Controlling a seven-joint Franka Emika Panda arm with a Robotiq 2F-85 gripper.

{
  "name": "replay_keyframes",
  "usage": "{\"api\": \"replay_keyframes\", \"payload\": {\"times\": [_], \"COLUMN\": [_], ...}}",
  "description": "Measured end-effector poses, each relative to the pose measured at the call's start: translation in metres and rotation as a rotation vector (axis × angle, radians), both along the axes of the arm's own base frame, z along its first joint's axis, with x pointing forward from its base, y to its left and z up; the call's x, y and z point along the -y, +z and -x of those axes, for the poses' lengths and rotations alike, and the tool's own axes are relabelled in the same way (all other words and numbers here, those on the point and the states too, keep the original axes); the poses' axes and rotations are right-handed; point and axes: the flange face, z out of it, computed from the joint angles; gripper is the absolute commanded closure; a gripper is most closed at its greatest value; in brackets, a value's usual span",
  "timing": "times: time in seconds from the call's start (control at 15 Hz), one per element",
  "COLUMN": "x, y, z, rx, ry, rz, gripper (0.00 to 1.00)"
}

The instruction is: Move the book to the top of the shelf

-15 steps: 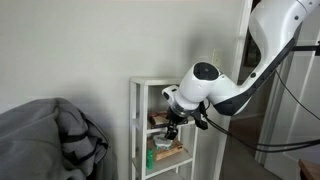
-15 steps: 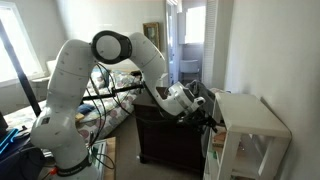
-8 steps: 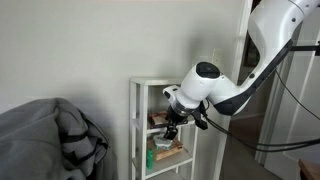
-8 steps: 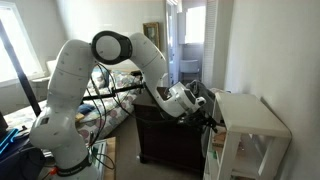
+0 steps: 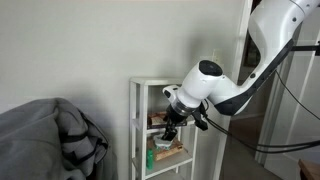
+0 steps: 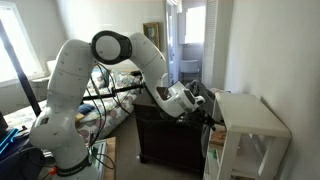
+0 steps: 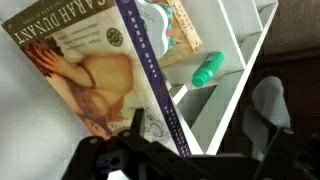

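To close its fingers across the purple spine, my gripper will turn into line with it first, because the book slants in the wrist view.
The book fills the left of the wrist view, with a pale figure on the cover and a purple spine. It lies flat in the middle tier of the white shelf. In an exterior view it is a dark shape in the shelf. My gripper is open. One finger lies over the cover near the spine, the other is apart on the far side, and the book's spine edge is between them. The gripper reaches into the middle tier. The shelf top is bare.
A green object and pale tan flat items lie on the tier below, also seen in an exterior view. A grey blanket heap lies beside the shelf. A dark cabinet stands next to it.
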Motion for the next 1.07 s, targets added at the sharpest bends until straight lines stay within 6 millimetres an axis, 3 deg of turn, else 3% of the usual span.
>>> {"api": "replay_keyframes", "payload": {"times": [0.33, 0.73, 1.07], "x": [-0.001, 0.011, 0.009], "y": [0.002, 0.011, 0.002], "z": [0.004, 0.001, 0.006], "rx": [-0.001, 0.053, 0.044], "ry": [-0.008, -0.149, -0.179], "rz": [0.012, 0.214, 0.379], "gripper": [0.00, 0.00, 0.00]}}
